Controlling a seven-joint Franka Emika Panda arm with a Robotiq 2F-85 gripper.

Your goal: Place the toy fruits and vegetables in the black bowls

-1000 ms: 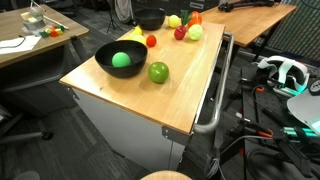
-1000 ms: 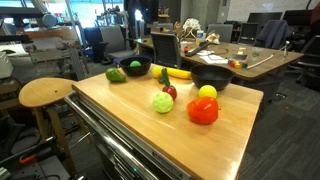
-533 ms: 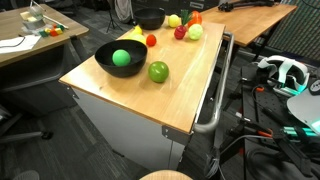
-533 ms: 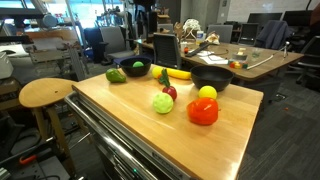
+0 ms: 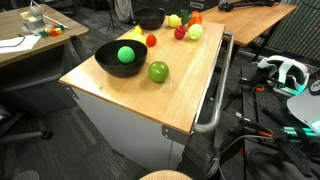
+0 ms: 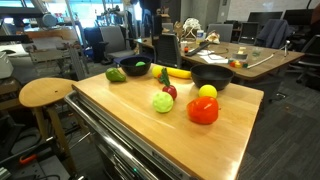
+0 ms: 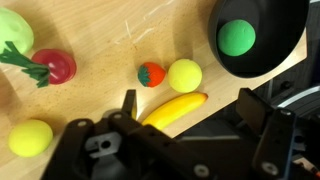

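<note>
The yellow banana still lies loose on the tabletop outside the bowls, so next I should lower my open gripper onto the banana's end farther from the green ball [image 7: 237, 37].
In the wrist view my gripper [image 7: 190, 115] stands open with nothing held, its fingers [image 7: 128, 106] on either side of a yellow banana [image 7: 175, 108] that lies on the wooden table below. The large black bowl [image 7: 275, 55] at upper right holds a green ball [image 7: 237, 37]. A yellow ball [image 7: 184, 75], a small red-orange piece [image 7: 151, 74], a red radish with green leaves [image 7: 58, 66] and another yellow ball [image 7: 30, 137] lie loose. In an exterior view the large bowl [image 5: 108, 62], a green apple [image 5: 158, 71] and the smaller black bowl [image 5: 150, 18] show.
The wooden table [image 5: 190, 95] sits on a white cabinet with a metal handle rail along one side. In an exterior view a red pepper [image 6: 203, 110] and a yellow-green ball [image 6: 163, 102] lie near the front. A round stool [image 6: 45, 92] stands beside the table.
The green ball has shifted slightly inside the large bowl. My arm has moved to the right in exterior view 2, and nothing else but the green ball has visibly moved.
</note>
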